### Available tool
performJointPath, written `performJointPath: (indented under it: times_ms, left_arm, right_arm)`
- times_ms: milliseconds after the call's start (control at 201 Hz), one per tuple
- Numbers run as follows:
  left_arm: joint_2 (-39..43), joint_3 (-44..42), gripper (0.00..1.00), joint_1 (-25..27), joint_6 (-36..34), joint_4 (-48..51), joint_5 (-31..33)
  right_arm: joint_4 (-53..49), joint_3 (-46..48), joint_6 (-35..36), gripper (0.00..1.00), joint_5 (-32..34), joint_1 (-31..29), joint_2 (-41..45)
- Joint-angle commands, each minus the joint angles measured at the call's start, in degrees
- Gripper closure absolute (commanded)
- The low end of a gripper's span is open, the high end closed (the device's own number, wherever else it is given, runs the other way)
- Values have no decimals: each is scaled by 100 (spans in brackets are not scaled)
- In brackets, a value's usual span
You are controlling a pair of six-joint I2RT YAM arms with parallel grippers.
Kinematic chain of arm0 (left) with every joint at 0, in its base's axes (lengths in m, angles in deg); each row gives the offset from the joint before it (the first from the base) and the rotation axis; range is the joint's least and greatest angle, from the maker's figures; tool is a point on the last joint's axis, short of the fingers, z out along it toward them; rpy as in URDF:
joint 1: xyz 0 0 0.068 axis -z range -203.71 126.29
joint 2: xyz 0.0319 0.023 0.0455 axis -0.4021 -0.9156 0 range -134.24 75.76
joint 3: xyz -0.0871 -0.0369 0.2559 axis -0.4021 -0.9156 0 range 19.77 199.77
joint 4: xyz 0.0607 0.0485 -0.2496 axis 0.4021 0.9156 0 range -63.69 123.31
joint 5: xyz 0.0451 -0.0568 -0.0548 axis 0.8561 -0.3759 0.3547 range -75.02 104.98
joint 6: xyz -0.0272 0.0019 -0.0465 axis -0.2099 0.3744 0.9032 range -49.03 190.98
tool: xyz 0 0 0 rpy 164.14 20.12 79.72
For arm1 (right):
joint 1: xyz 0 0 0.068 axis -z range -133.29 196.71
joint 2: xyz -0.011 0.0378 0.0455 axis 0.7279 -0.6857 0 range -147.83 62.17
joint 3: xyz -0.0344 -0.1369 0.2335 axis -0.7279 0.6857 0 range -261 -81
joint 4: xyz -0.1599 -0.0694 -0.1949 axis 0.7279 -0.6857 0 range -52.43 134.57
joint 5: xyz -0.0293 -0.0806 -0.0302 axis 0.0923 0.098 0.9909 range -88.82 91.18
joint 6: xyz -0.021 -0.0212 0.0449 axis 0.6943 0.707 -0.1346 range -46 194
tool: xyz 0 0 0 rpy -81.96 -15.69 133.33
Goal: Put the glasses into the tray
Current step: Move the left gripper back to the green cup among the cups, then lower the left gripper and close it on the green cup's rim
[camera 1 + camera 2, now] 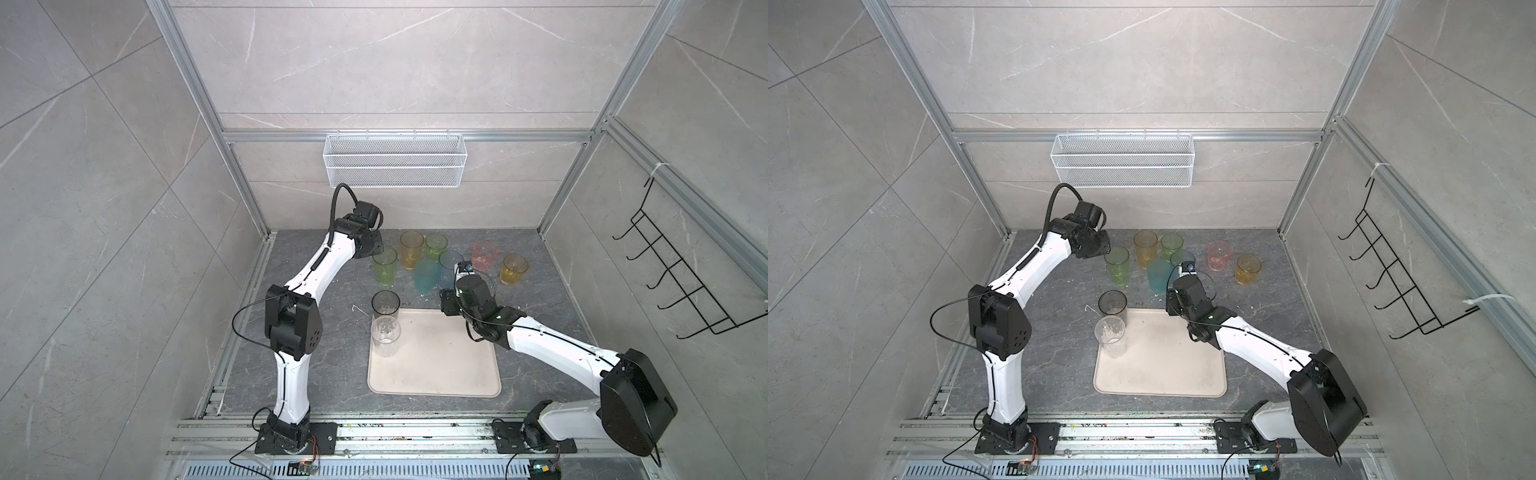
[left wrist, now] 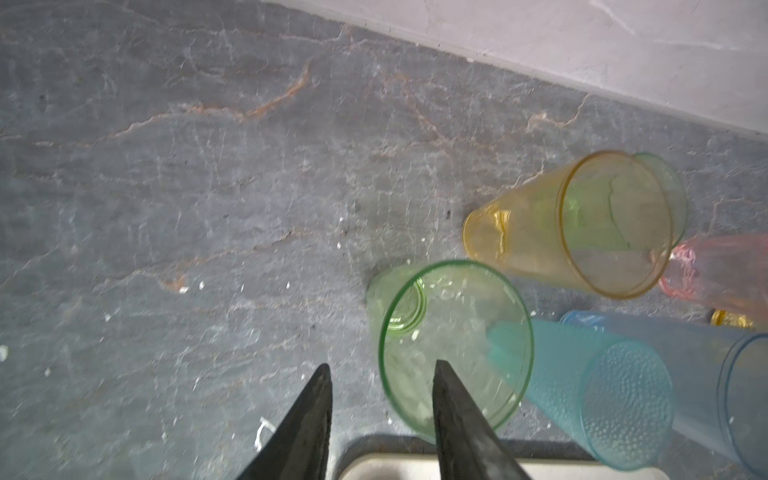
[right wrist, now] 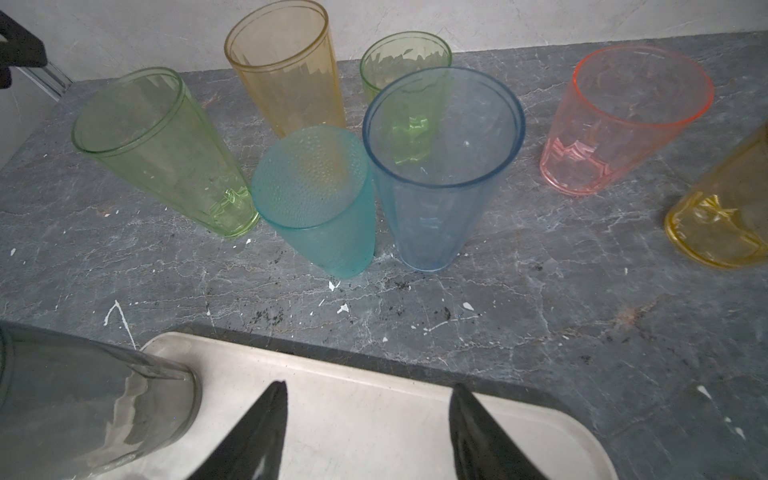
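Note:
The tall green glass's nearest rim part is between my left gripper's open fingers, so I should lower it straddling that.
The cream tray (image 1: 440, 374) holds a smoky grey glass (image 1: 385, 305) at its far left corner and a clear glass (image 1: 385, 337) just in front. Behind it on the stone top stand a tall green glass (image 1: 385, 266), tall amber (image 1: 411, 249), short green (image 1: 435, 245), upturned teal (image 1: 427, 274), blue (image 1: 449, 264), pink (image 1: 484, 254) and short amber (image 1: 513, 269). My left gripper (image 2: 382, 365) is open over the tall green glass (image 2: 453, 340), its near rim between the fingers. My right gripper (image 3: 370, 385) hangs open above the tray's far edge (image 3: 332, 361), holding nothing.
A white wire mesh basket (image 1: 394, 160) hangs on the back wall. A black hook rack (image 1: 681, 266) is fixed to the right wall. Aluminium frame posts (image 1: 249, 199) bound the stone top. The arm bases sit on a front rail (image 1: 415, 436).

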Motion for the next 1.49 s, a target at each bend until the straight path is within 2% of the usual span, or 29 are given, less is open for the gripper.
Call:
performJointPath:
  times_ms: [0, 493, 951, 1489]
  left_arm:
    - [-248, 365, 58, -106, -127, 65, -113]
    - [-1014, 982, 59, -219, -64, 139, -463]
    - [-1098, 935, 65, -226, -53, 148, -731]
    - [-1037, 747, 85, -226, -92, 17, -837]
  right_arm:
    - [-5, -41, -39, 36, 95, 16, 126]
    - [-13, -67, -48, 36, 78, 19, 59]
    - [-29, -80, -45, 36, 87, 16, 1]
    - [-60, -121, -30, 36, 117, 16, -29]
